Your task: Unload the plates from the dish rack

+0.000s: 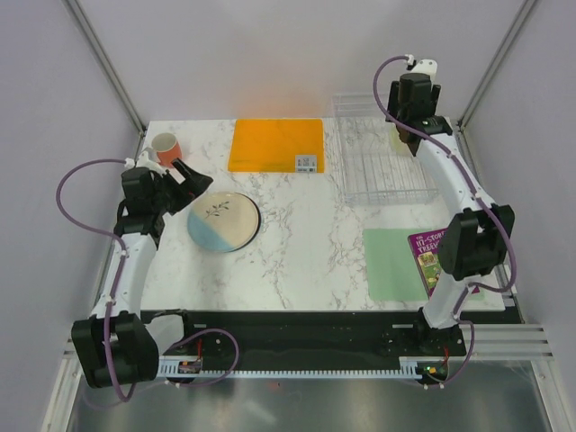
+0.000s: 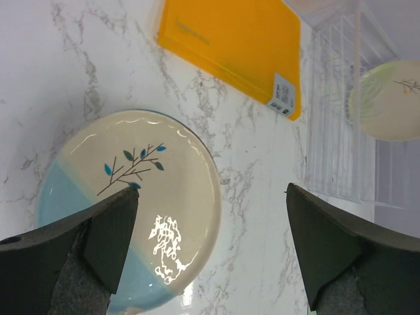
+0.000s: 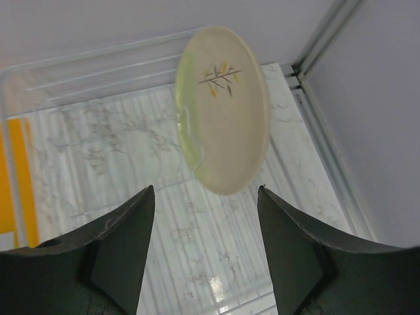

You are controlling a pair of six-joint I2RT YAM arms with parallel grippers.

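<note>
The cream plate's upper rim (image 3: pixel 264 134) comes between the open fingers of my lowering right gripper next, and they close. The cream plate stands on edge in the dish rack (image 3: pixel 98 79) below.
The blue-and-cream plate with a sprig (image 1: pixel 223 221) lies flat on the marble table, left of centre; it fills the left of the left wrist view (image 2: pixel 131 203). My left gripper (image 1: pixel 193 175) is open and empty, just above its far-left edge. The wire dish rack (image 1: pixel 382 166) stands at the back right. A cream plate with a sprig (image 3: pixel 223 108) stands on edge in the dish rack (image 3: pixel 98 79); it also shows in the left wrist view (image 2: pixel 387 98). My right gripper (image 3: pixel 207 193) is open above it. No other plates are in view.
An orange board (image 1: pixel 275 144) lies at the back centre. An orange-red mug (image 1: pixel 165 148) stands at the back left, close behind my left gripper. A pale green mat (image 1: pixel 396 263) and a purple book (image 1: pixel 434 256) lie at the front right.
</note>
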